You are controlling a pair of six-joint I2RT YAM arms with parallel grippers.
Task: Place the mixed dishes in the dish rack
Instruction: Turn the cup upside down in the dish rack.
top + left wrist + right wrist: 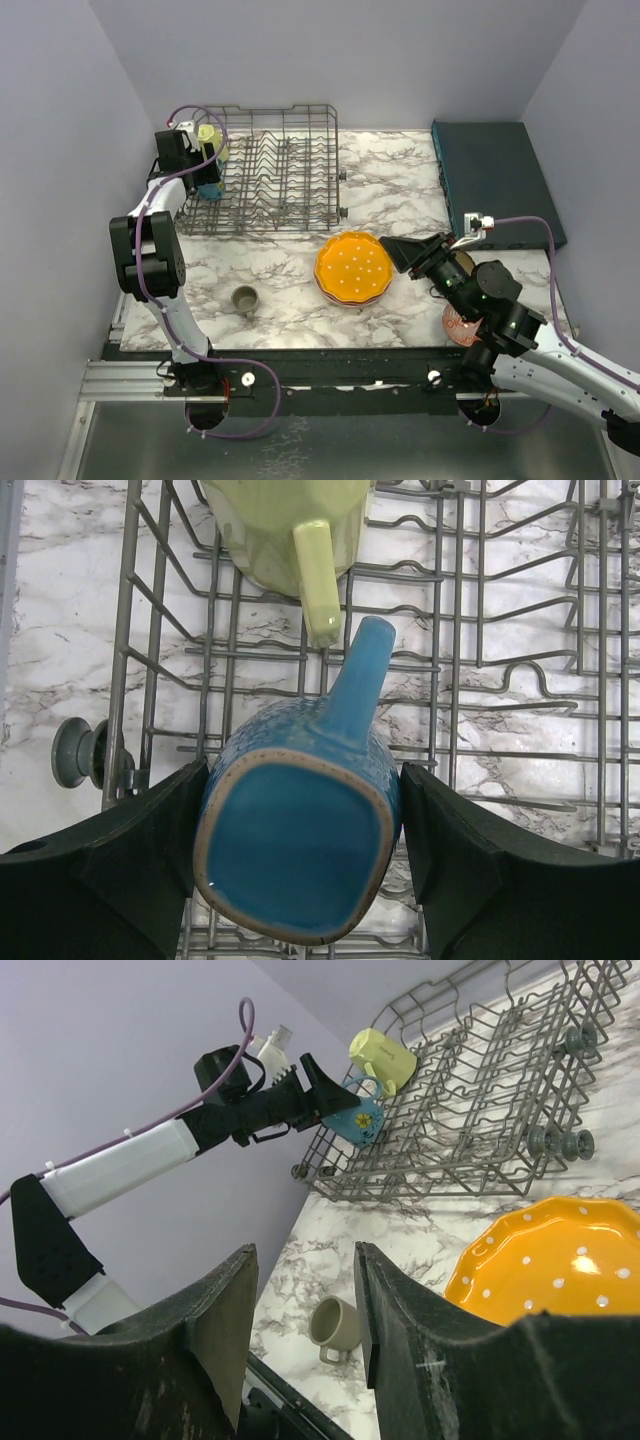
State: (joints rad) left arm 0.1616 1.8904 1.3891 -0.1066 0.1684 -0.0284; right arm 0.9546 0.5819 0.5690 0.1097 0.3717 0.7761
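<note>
The blue mug (211, 190) already has its base facing up, so the left gripper will next come down onto the rack wires beside the yellow mug and release the blue one.
The grey wire dish rack (285, 175) (500, 680) (480, 1080) stands at the back left. My left gripper (207, 172) (300, 780) is over its left end, shut on a blue mug (211, 190) (300, 850) (358, 1120), whose handle points at a yellow mug (210, 140) (290, 530) (382, 1057) lying in the rack. An orange white-dotted plate (353, 267) (550, 1260) lies mid-table. A grey-olive mug (244, 299) (337, 1325) stands near the front left. My right gripper (405, 252) (305, 1260) hovers open and empty just right of the plate.
A flat dark teal box (495, 180) lies at the back right. A red-patterned bowl (458, 325) shows partly under my right arm near the table's front edge. A pinkish rim (322, 291) peeks from beneath the orange plate. Pale grey walls close in on both sides.
</note>
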